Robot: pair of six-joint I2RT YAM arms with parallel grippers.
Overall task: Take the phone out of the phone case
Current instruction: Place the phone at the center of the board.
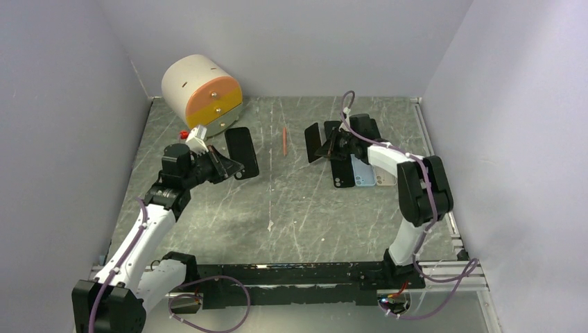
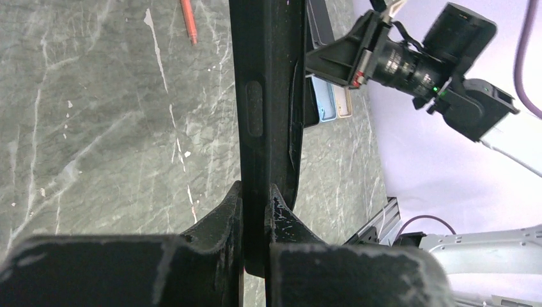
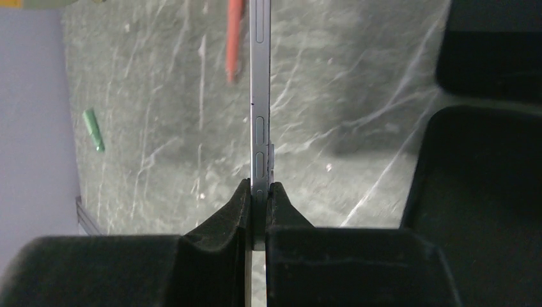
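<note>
The clear spot on the bare tabletop (image 1: 303, 142) (image 3: 345, 83) between the red pen and the other phones is below, so the robot's right gripper will set the phone down there next and let go of it.
My left gripper (image 1: 223, 165) is shut on the black phone case (image 1: 243, 150) and holds it above the table at the left. In the left wrist view the case (image 2: 265, 96) stands edge-on between my fingers, with my gripper (image 2: 254, 192) clamped on its lower end. My right gripper (image 1: 333, 147) is shut on the phone (image 1: 315, 142), held apart from the case at centre right. In the right wrist view the phone (image 3: 260, 96) shows as a thin grey metal edge with side buttons, gripped (image 3: 259, 188) at its near end.
Several other phones and cases (image 1: 355, 173) lie under the right arm, and show black in the right wrist view (image 3: 486, 192). A red pen (image 1: 284, 141) lies mid-table. A cream and orange drum (image 1: 203, 94) stands at the back left. A green marker (image 3: 93, 130) lies near the wall.
</note>
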